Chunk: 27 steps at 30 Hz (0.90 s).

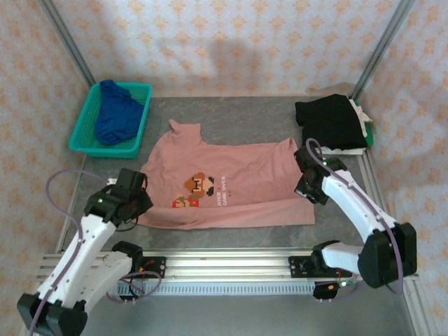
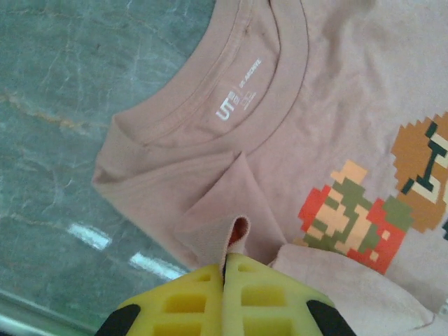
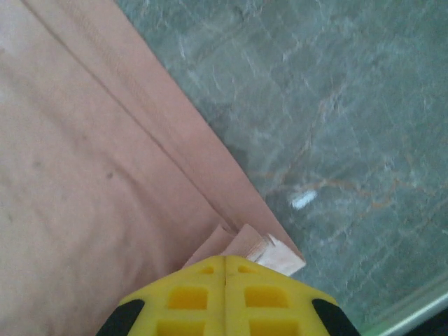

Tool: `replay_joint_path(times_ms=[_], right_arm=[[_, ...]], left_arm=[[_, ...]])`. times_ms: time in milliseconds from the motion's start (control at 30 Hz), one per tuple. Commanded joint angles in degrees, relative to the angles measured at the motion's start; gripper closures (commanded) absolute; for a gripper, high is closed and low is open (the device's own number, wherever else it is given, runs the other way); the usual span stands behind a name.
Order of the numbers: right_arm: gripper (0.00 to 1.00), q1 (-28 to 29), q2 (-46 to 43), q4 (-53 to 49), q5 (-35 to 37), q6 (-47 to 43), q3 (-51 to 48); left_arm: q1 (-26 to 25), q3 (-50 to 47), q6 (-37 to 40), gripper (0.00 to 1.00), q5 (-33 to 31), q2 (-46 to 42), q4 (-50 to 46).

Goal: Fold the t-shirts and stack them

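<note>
The left gripper will next carry the pinched cloth outward, lay it over the collar opening (image 2: 234, 112) and let go, because the opening is still uncovered beyond the fold.
The dusty-pink t-shirt (image 1: 231, 182) lies spread across the middle of the table, its pixel-art print (image 1: 199, 187) facing up. My left gripper (image 1: 138, 201) is at its left edge, shut on a pinched fold of pink cloth just below the collar (image 2: 231, 105). In the left wrist view the gripper (image 2: 227, 257) shows cloth looping out between the yellow fingers. My right gripper (image 1: 306, 186) is shut on the layered hem corner at the shirt's right edge, and the right wrist view shows the gripper (image 3: 225, 257) on that corner. The royal-blue t-shirt (image 1: 115, 112) is crumpled in the basket. The black t-shirt (image 1: 329, 120) lies folded at the back right.
The teal mesh basket (image 1: 82, 138) stands at the back left. Under the black shirt lies something white and green (image 1: 365, 130). An aluminium rail (image 1: 231, 260) runs along the near edge. Bare grey tabletop (image 3: 336, 105) shows right of the pink shirt.
</note>
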Motion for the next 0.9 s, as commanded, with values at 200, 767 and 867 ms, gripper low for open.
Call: replay_joint_path(times_ms=[200, 767, 867], right_arm=[[1.00, -1.49, 11.62, 7.15, 4.55, -0.11, 2.18], [0.94, -1.63, 19.46, 6.85, 5.13, -3.27, 5.67], [0.85, -1.58, 17.80, 3.91, 7.24, -3.12, 7.30]], left_arm=[[-0.33, 8.61, 6.35, 1.00, -6.61, 18.18, 8.40], [-0.37, 21.49, 12.86, 0.48, -9.91, 36.98, 7.75], [-0.36, 22.81, 12.92, 0.26, -10.96, 37.25, 6.21]])
